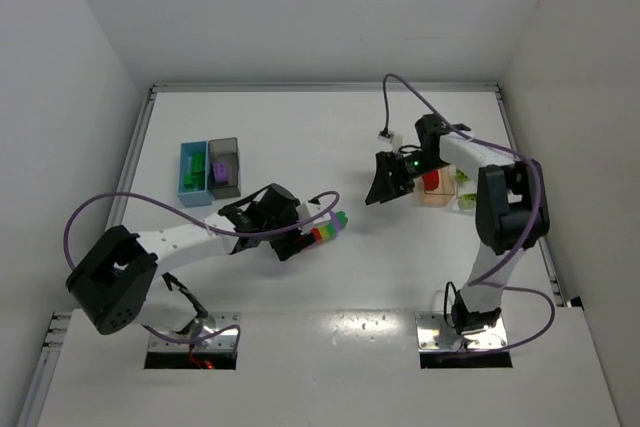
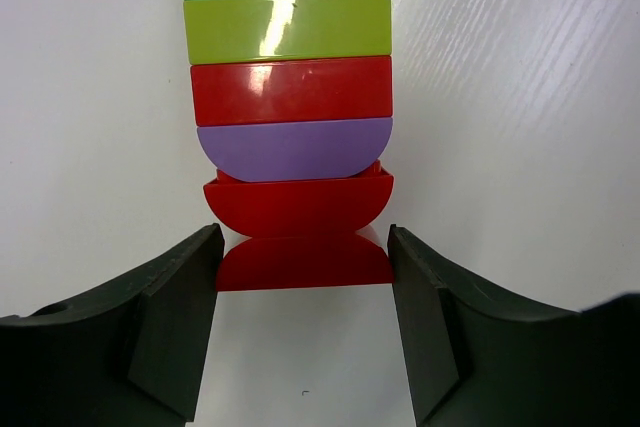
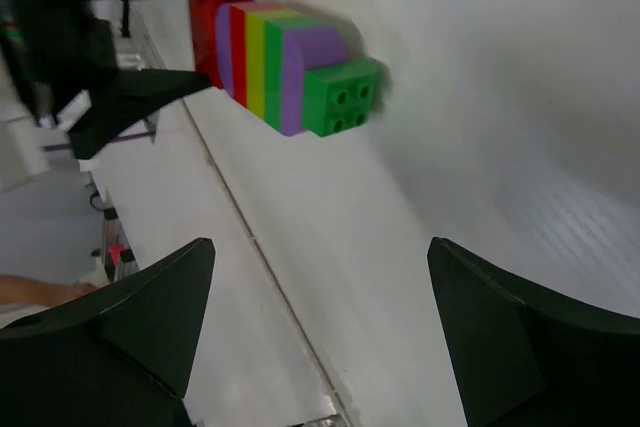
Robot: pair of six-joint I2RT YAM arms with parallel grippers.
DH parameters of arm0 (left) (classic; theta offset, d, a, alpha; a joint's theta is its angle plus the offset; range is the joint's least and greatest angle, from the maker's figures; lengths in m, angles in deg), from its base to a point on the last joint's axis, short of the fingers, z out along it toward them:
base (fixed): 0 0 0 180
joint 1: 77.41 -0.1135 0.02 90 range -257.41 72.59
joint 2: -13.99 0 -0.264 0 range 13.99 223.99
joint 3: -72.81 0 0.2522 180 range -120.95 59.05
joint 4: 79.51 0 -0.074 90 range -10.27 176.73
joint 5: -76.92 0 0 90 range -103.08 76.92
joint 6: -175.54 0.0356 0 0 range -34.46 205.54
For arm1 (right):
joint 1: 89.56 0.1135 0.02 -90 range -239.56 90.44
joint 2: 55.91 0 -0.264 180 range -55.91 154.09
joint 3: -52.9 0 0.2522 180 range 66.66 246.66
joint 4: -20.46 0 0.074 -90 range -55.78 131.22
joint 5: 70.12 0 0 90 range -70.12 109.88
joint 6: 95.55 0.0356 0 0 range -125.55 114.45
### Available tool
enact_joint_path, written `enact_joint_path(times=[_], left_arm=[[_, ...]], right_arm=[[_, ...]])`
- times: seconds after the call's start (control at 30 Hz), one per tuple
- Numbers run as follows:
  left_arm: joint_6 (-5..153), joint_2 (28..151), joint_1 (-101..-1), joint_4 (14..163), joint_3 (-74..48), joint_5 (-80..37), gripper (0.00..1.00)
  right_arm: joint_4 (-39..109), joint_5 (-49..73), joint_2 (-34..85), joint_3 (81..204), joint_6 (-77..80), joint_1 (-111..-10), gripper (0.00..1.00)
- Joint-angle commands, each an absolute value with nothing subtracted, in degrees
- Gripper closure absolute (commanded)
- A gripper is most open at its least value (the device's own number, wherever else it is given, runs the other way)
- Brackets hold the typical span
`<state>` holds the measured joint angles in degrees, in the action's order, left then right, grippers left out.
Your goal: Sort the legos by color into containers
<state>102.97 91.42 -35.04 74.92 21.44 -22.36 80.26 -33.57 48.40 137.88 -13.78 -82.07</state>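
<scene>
The cluster's red end is held, so next my right gripper will swing over and turn onto the green end brick (image 1: 342, 218) (image 3: 341, 98) to its left in the top view.
A rainbow-striped cluster of legos (image 1: 328, 227) sits at the table's middle, its red end between the fingers of my left gripper (image 1: 303, 238). In the left wrist view the left gripper (image 2: 303, 247) is shut on the cluster's (image 2: 290, 107) red end brick (image 2: 300, 265), both pads against its sides. The right wrist view shows the same cluster (image 3: 285, 62) end-on with a green brick (image 3: 342, 97) on top. My right gripper (image 1: 378, 187) hangs open and empty to the cluster's right; in its own view the right gripper (image 3: 320, 247) has only bare table between its jaws.
A light blue container (image 1: 190, 173) with green legos and a dark grey container (image 1: 226, 165) with a purple lego stand at the back left. A peach-orange container (image 1: 432, 187) with a red lego and a clear container (image 1: 466, 193) sit behind the right arm.
</scene>
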Motion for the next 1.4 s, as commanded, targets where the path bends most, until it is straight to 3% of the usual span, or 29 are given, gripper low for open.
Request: enact_joint_path(times=[0.0,0.1,0.23,0.33,0.47,0.6,0.77,0.97,1.37], left_arm=[[103.9,90.7,-34.4,78.3,20.5,-22.0,0.77],[103.9,90.7,-34.4,78.3,20.5,-22.0,0.77],[103.9,91.2,-34.4,78.3,19.9,-24.6,0.77],[104.5,91.8,-34.4,76.4,19.3,-29.0,0.77],[106.8,93.1,-34.4,71.8,17.5,-41.3,0.77],[106.3,94.8,-35.2,69.6,15.5,-49.1,0.77],[104.4,96.6,-38.6,69.6,12.6,-50.3,0.77],[101.1,103.5,-45.1,69.6,10.1,-58.6,0.77],[103.6,107.1,-46.5,69.6,9.0,-57.9,0.77]], right_arm=[[79.4,-33.1,50.4,137.4,-16.5,-79.6,0.12],[71.4,-28.5,46.2,133.1,-16.5,-78.2,0.12],[70.1,-24.9,41.1,130.6,-29.2,-77.4,0.1],[72.6,-25.5,39.5,131.4,-37.0,-77.4,0.1],[63.7,-22.1,34.2,124.5,-41.7,-76.8,0.1],[65.3,-22.1,35.8,124.5,-51.2,-76.1,0.1],[69.3,-22.7,34.8,121.4,-63.0,-75.0,0.1],[68.7,-24.8,30.0,117.3,-66.9,-73.7,0.12],[73.9,-30.4,33.4,120.3,-67.6,-69.6,0.14]])
